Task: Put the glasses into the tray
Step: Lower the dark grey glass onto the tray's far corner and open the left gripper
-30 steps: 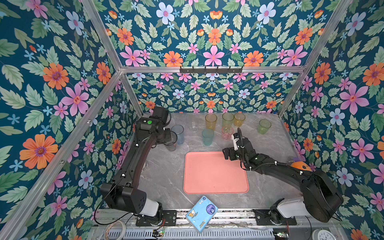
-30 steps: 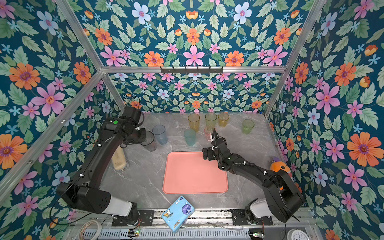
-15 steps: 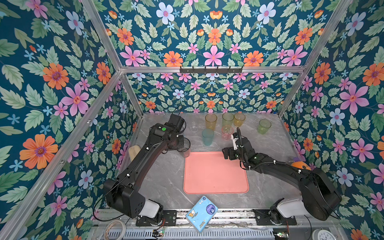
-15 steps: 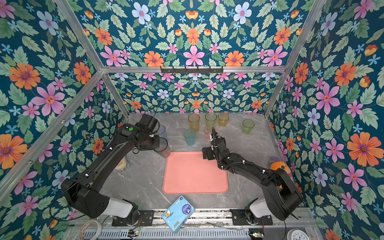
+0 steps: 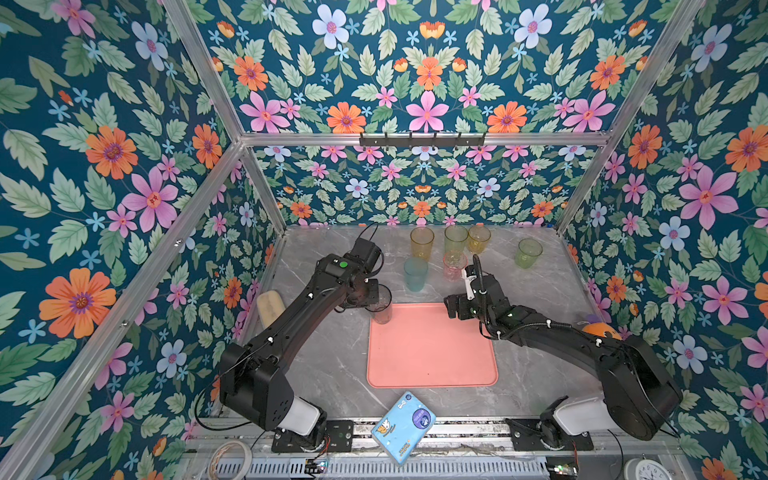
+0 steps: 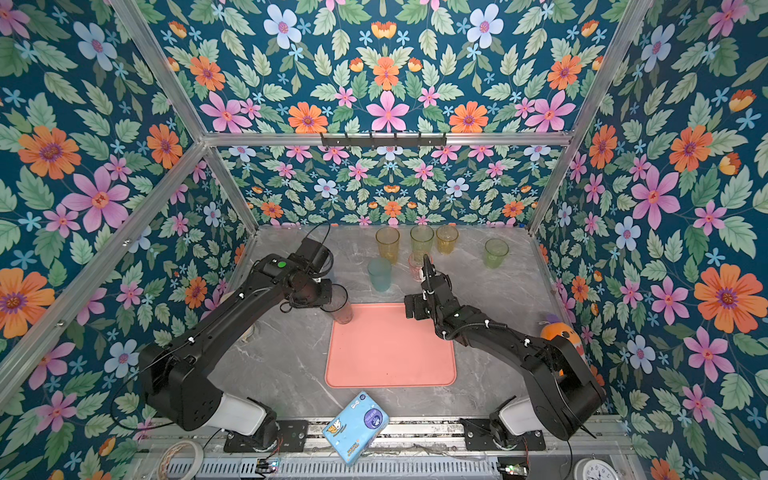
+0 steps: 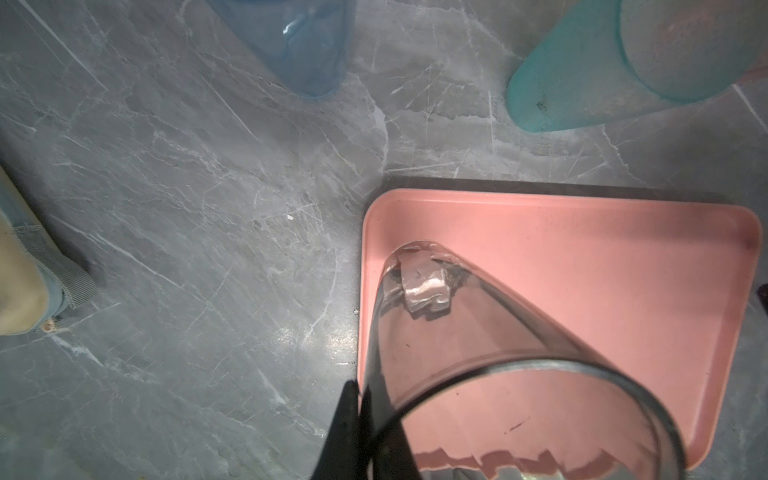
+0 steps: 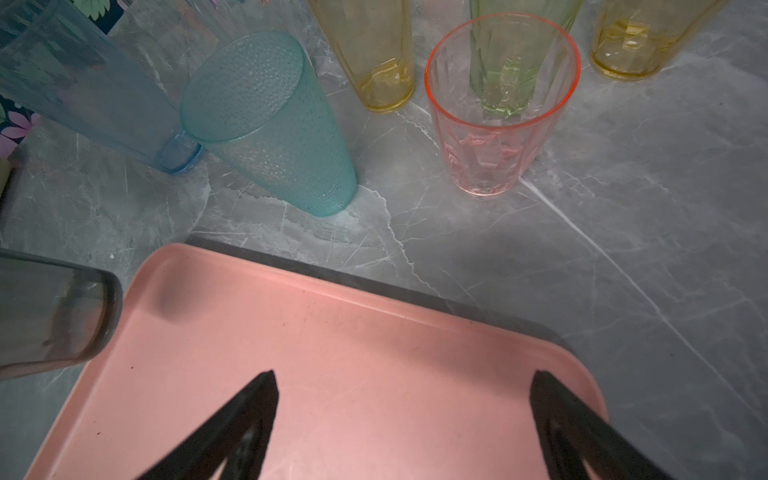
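Observation:
My left gripper needs to go down a little next, onto the tray's far corner [image 5: 385,320] [image 7: 428,280] below it, and let go of the glass's rim, because the glass's base is inside the tray's edges.
My left gripper [image 5: 372,294] [image 7: 358,392] is shut on the rim of a smoky grey glass [image 5: 381,306] [image 6: 341,306] [image 7: 478,345]. It holds the glass upright over the far left corner of the salmon-pink tray [image 5: 432,353] [image 6: 390,353] [image 7: 602,266] [image 8: 332,374]. I cannot tell whether the glass's base touches the tray. My right gripper [image 5: 452,309] [image 8: 403,376] stands open over the tray's far right corner, holding nothing. Behind the tray stand a teal glass [image 5: 415,274] [image 8: 270,124], a pink glass [image 5: 455,266] [image 8: 494,124], an orange glass [image 5: 422,243], a yellow-green glass [image 5: 456,239], an amber glass [image 5: 478,239] and a green glass [image 5: 528,252]. A pale blue glass [image 7: 299,41] [image 8: 83,91] shows in both wrist views.
A blue cartoon-print packet [image 5: 403,428] lies at the table's front edge. An orange toy [image 5: 598,330] sits by the right wall, and a beige object [image 5: 270,307] by the left wall. Flowered walls close in the left, right and back sides.
My left arm has carried the grey glass from the back left, rightward and forward, to the tray's far left corner. The right arm has not moved.

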Tool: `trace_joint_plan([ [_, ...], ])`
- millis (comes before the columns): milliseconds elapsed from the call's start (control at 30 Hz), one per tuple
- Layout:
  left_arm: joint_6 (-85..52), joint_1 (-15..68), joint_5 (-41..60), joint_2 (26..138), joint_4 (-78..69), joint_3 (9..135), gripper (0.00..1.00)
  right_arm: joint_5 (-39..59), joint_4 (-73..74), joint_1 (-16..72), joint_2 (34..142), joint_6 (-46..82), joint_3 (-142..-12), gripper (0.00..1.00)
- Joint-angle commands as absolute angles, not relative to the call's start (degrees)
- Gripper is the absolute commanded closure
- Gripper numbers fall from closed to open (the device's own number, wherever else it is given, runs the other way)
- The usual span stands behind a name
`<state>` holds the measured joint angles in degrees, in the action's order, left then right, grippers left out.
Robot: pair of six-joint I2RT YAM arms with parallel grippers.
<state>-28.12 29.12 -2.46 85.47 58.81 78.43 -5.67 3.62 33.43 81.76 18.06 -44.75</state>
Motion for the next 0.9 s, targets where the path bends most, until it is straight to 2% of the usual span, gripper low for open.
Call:
trace_joint_plan([
  [0, -28.65, 29.18, -2.41, 86.10, 56.63, 77.43, 1.00, -5.73, 3.28, 33.49, 82.00, 18.28, -45.16, 0.04],
  [867, -29.18, 29.70, -3.85, 95.07, 55.28, 80.55, 1.00, -6.06, 1.32, 33.49, 82.42, 18.28, -46.15, 0.04],
])
